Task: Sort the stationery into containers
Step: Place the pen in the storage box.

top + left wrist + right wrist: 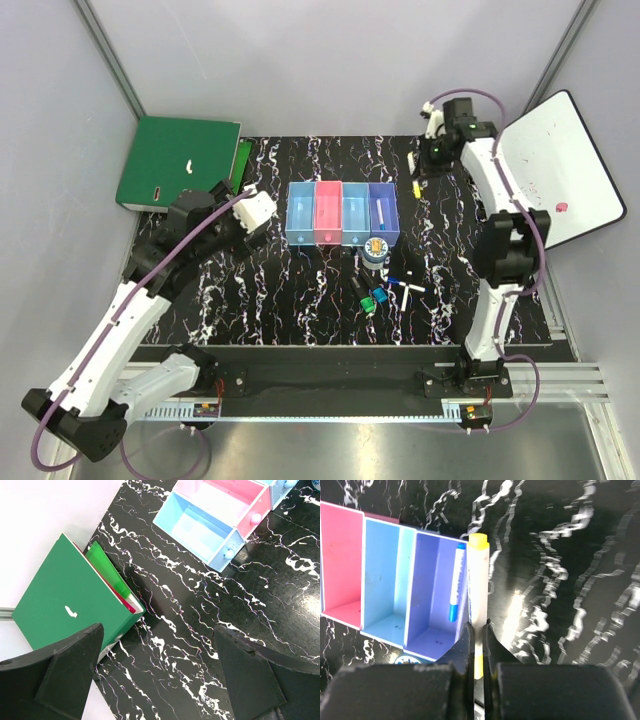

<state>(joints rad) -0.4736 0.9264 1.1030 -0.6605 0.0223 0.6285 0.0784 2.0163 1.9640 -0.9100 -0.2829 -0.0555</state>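
Note:
The robot should move its right gripper to the left in the top view over the purple bin, then lower it, since a similar pen is already inside.
Four joined bins [343, 213] stand mid-table: light blue, pink, light blue, purple-blue. My right gripper [476, 627] is shut on a white pen with yellow ends [478, 590], held just right of the purple bin [432, 595]; in the top view this gripper [418, 182] is right of the row. A white pen with blue cap [456, 582] lies in the purple bin. The tape roll [376, 250], green- and blue-capped markers [372, 296] and a white pen [408, 287] lie in front of the bins. My left gripper [157, 655] is open and empty over bare table, left of the bins [200, 527].
The green ring binder [175, 160] lies at the back left, also in the left wrist view [65, 600]. The white board with black rim [560, 170] leans at the right. The black marbled table [300, 300] ends at a rail near the arm bases.

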